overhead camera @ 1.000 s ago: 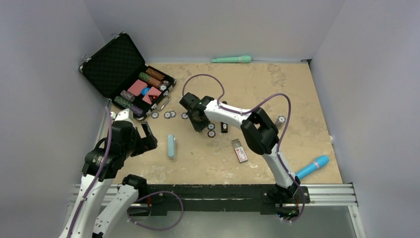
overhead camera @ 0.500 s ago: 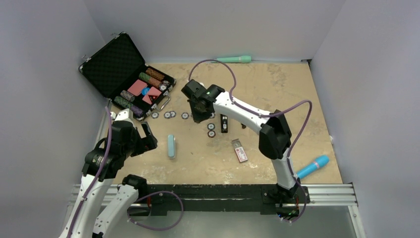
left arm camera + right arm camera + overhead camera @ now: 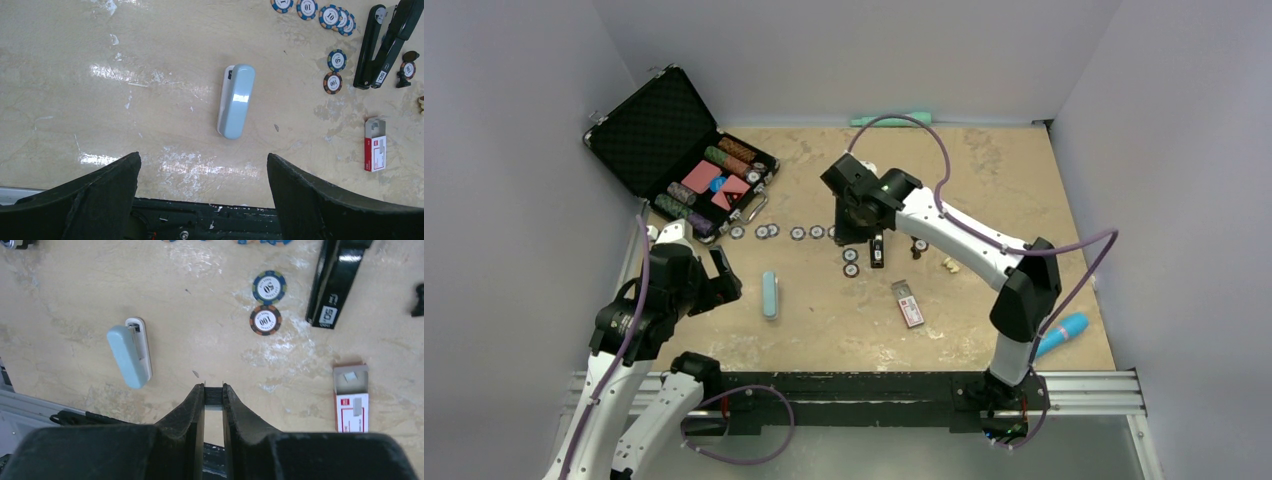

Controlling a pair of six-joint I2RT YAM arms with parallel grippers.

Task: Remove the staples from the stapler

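The staples in my right gripper go back, to the right in the top view and down over the box's open end (image 3: pixel 900 288) (image 3: pixel 351 382) next for release, since the box's hollow faces up.
The black stapler (image 3: pixel 877 250) lies on the tan table near the middle, its top swung open in the left wrist view (image 3: pixel 372 47); it also shows at the upper right of the right wrist view (image 3: pixel 335 285). My right gripper (image 3: pixel 854 222) hovers just left of and behind it, above the table. It is shut on a short silver-grey strip of staples (image 3: pixel 214 394), pinched between the fingertips. My left gripper (image 3: pixel 204 160) stands wide open at the near left with nothing between its fingers, well apart from the black stapler.
A pale blue stapler (image 3: pixel 770 295) lies to the right of my left gripper. A red-and-white box (image 3: pixel 909 303), two poker chips (image 3: pixel 851 262), a cream lump (image 3: pixel 949 265) and a row of chips (image 3: pixel 774 231) surround the black stapler. An open black case (image 3: pixel 674 150) stands back left.
My right arm has mainly risen, its gripper staying just left of the black stapler, still gripping the staples. The left arm has not moved.
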